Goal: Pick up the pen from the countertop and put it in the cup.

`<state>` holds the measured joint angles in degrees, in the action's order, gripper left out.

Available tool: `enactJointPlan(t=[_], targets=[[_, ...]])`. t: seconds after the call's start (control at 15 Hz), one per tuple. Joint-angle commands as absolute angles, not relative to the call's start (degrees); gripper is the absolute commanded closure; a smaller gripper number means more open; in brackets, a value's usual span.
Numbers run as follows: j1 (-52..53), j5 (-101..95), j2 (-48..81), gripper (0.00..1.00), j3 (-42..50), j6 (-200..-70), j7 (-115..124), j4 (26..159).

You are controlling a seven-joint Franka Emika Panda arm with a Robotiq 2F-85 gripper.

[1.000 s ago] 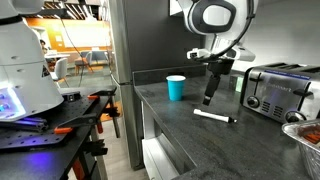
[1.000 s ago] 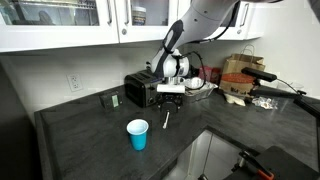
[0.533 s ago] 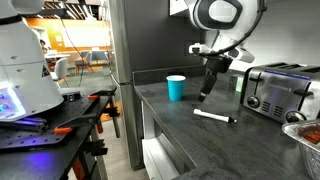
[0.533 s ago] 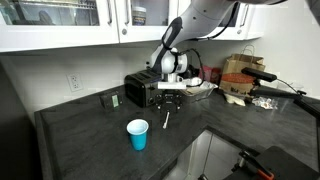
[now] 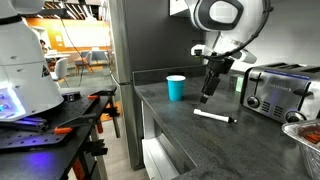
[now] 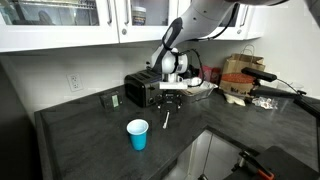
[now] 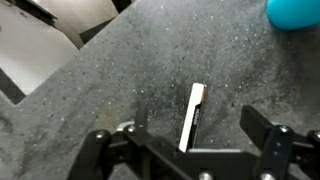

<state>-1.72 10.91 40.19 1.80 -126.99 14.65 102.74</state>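
The robot's open gripper is still higher than the pen, with the pen not yet between its fingers, so it should go down and outward next onto the body of the pen near the pen's black end [image 5: 221, 118] [image 7: 188, 132].
The pen [image 5: 213, 117] lies flat on the dark countertop [image 5: 185, 140], white with a black end. In an exterior view [image 6: 166, 121] it lies just below the gripper. The turquoise cup [image 5: 176, 88] stands upright near the counter's edge, apart from the pen; it also shows in an exterior view [image 6: 138, 134]. My gripper [image 5: 208, 94] hangs open and empty above the pen, not touching it. In the wrist view the pen [image 7: 192, 117] lies between the open fingers [image 7: 185, 140], and the cup [image 7: 295, 12] shows at the top right corner.
A silver toaster [image 5: 275, 90] stands on the counter behind the gripper, also seen in an exterior view [image 6: 140, 90]. A bowl [image 5: 305, 135] sits at the right. Boxes and clutter [image 6: 240, 75] fill the far corner. The counter edge drops off near the cup.
My gripper has risen slightly above the pen. The pen and cup have not moved.
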Motion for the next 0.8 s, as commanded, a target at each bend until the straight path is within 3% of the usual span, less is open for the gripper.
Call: enactJointPlan(t=[0.0, 0.47, 0.53, 0.6, 0.73], targets=[[-2.47, 13.88, 40.96, 0.0, 1.13, -137.63, 13.15, 104.62], [-2.9, 15.69, 47.11, 0.0, 1.34, -146.35, 14.63, 103.12], [-2.56, 15.26, 47.74, 0.25, 1.59, -146.54, 14.87, 102.72], [-2.39, 15.16, 48.27, 0.26, 1.66, -146.66, 15.11, 102.26], [-1.89, 14.94, 49.03, 0.42, 1.85, -146.54, 15.67, 101.15]])
